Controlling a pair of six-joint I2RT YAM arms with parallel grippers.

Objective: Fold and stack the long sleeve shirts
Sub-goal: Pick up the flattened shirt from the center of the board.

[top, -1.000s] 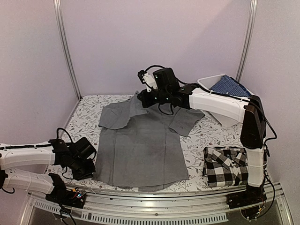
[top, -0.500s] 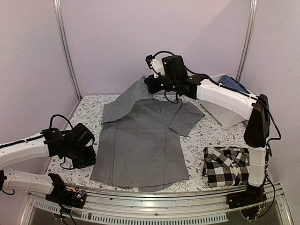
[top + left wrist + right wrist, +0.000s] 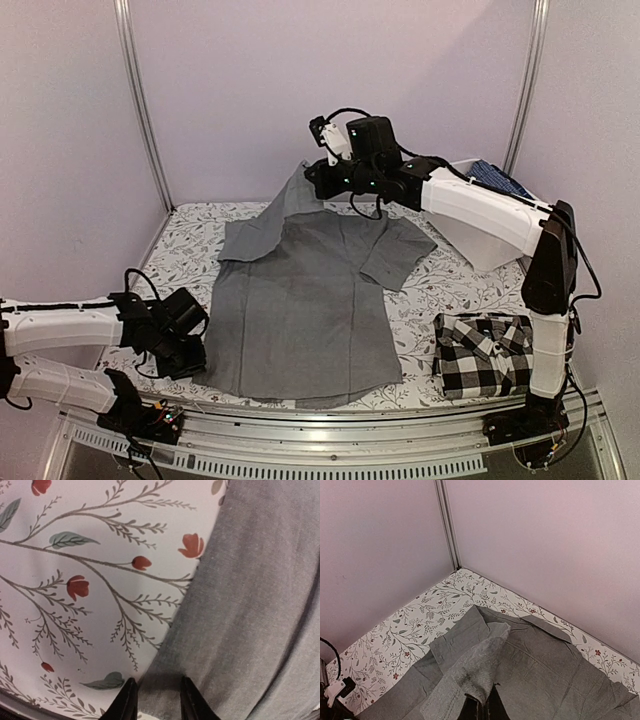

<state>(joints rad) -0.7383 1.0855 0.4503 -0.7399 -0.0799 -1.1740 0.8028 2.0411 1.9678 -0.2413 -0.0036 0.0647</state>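
My left gripper stays low and draws its open fingers together on the near corner of the grey shirt next, because cloth already lies between them.
The plain grey short sleeve shirt (image 3: 300,300) lies spread over the middle of the flowered table. My right gripper (image 3: 316,182) is shut on its far left shoulder and holds that part lifted above the table. In the right wrist view a fold of grey cloth (image 3: 485,665) is pinched in that gripper (image 3: 484,707). My left gripper (image 3: 195,355) sits low at the shirt's near left hem. Its fingers (image 3: 126,702) stand apart, open, with the grey hem edge (image 3: 260,605) lying between them. The black-and-white checked shirt (image 3: 482,355) rests folded at the near right.
A white basket (image 3: 440,172) holding blue patterned cloth (image 3: 492,185) stands tilted at the back right. Walls with metal posts (image 3: 140,110) close off the back and sides. Bare flowered table (image 3: 180,250) shows left of the grey shirt.
My right gripper raised the shirt's shoulder higher. My left gripper rose, came back down at the near left hem, and its jaws parted from shut.
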